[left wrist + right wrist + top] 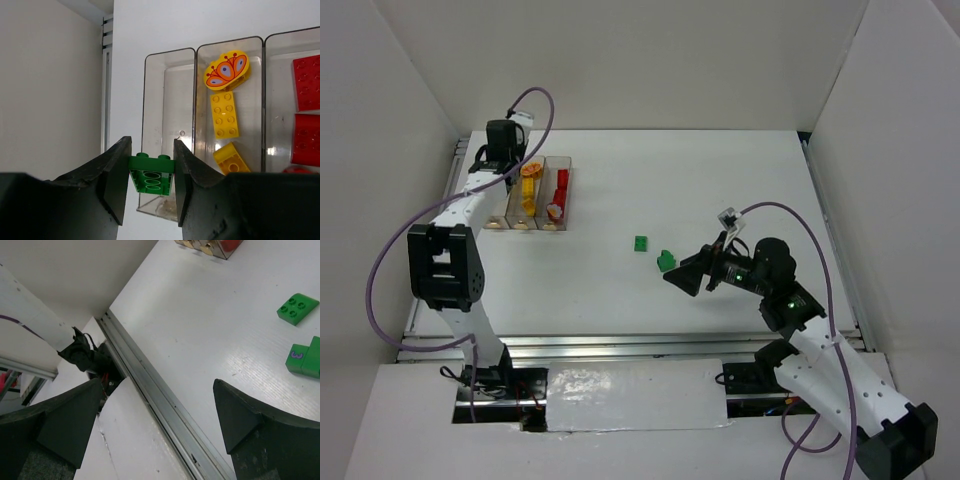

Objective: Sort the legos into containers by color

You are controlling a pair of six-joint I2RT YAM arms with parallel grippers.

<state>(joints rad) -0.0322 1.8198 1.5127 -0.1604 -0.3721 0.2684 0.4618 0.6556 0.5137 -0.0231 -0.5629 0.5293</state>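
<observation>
The lego in my left gripper shifts left in the top view to the empty container below it next. Then it goes down and comes free, since that container is free for green.
My left gripper is shut on a green lego and holds it over the middle of the empty left container. The middle container holds three yellow legos, one with a butterfly print. The right container holds red legos. In the top view the left gripper is at the containers' far left. My right gripper is open and empty, next to two green legos on the table, which also show in the right wrist view.
White walls enclose the table on the left, back and right. A metal rail runs along the near table edge. The left arm stretches along the left wall.
</observation>
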